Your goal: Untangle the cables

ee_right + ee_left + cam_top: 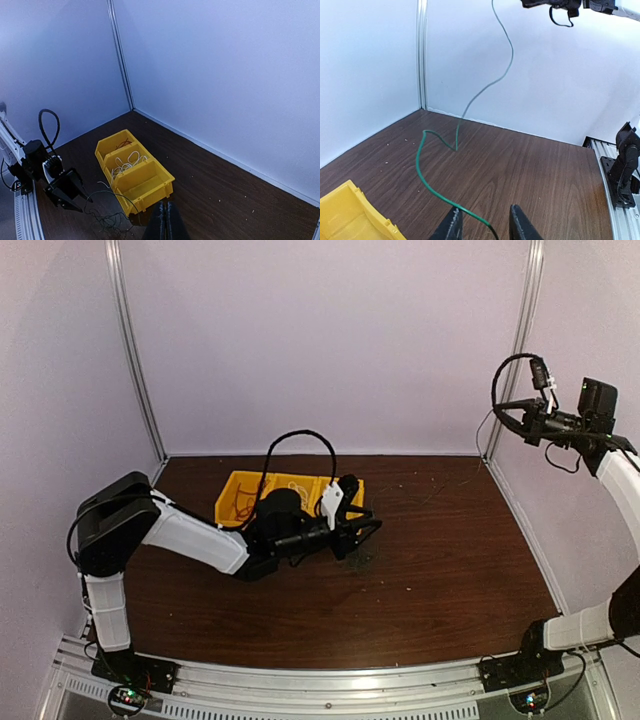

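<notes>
My left gripper has the dark green cable between its open fingers already, so next it should stay low where it is and close on that part of the cable.
A dark green cable (pixel 420 170) lies on the brown table, passes between my left gripper's fingers and rises into the air toward my raised right gripper (pixel 555 5). Its loose tangle (pixel 107 219) lies in front of the yellow bin (pixel 165 176), under my left gripper (pixel 362 532). The left gripper (pixel 485 212) is open, low over the table. My right gripper (pixel 166 206) is shut, high at the right (pixel 497 412), holding the green cable's end. A white cable (pixel 127 164) fills the bin's middle compartment and trails over its side. A red cable (pixel 119 145) lies in the far compartment.
The bin's near compartment (pixel 145 186) holds nothing. The bin (pixel 236 484) stands at the back, left of centre, partly behind my left arm. White walls with metal posts (pixel 135 360) close the back and sides. The right arm's base (pixel 625 165) stands at the table's edge.
</notes>
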